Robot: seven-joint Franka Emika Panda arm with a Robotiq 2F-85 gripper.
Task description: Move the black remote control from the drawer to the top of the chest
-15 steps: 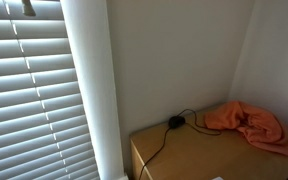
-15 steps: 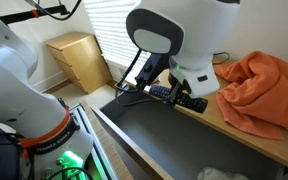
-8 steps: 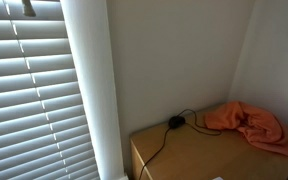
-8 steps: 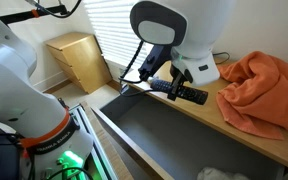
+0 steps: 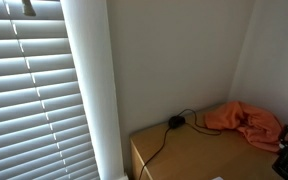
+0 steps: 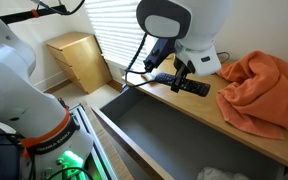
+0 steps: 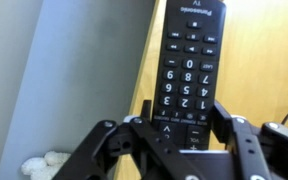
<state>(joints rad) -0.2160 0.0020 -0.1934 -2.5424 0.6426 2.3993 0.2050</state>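
My gripper lowers the remote straight onto the front part of the tan chest top (image 6: pixel 191 102) and releases it next. That part lies below, past the open drawer (image 6: pixel 174 135).
The black remote control (image 7: pixel 189 60) with white buttons is clamped between my gripper (image 7: pixel 184 125) fingers near its lower end. In an exterior view the gripper (image 6: pixel 180 78) holds the remote (image 6: pixel 191 87) just above the tan chest top (image 6: pixel 212 108), past its front edge. The open drawer (image 6: pixel 174 135) with its grey inside lies below and in front. In the wrist view the tan chest top (image 7: pixel 259 70) is under the remote and the drawer's grey inside (image 7: pixel 44 80) is to the left.
An orange cloth (image 6: pixel 266 90) lies crumpled on the chest top, also seen in an exterior view (image 5: pixel 246 122), with a black cable and plug (image 5: pixel 174 122) beside it. A small tan cabinet (image 6: pixel 76 58) stands by the window blinds. Something white (image 7: pixel 44 165) lies in the drawer.
The gripper has carried the remote up from the drawer's edge and further over the chest top, toward the orange cloth. It still grips the remote.
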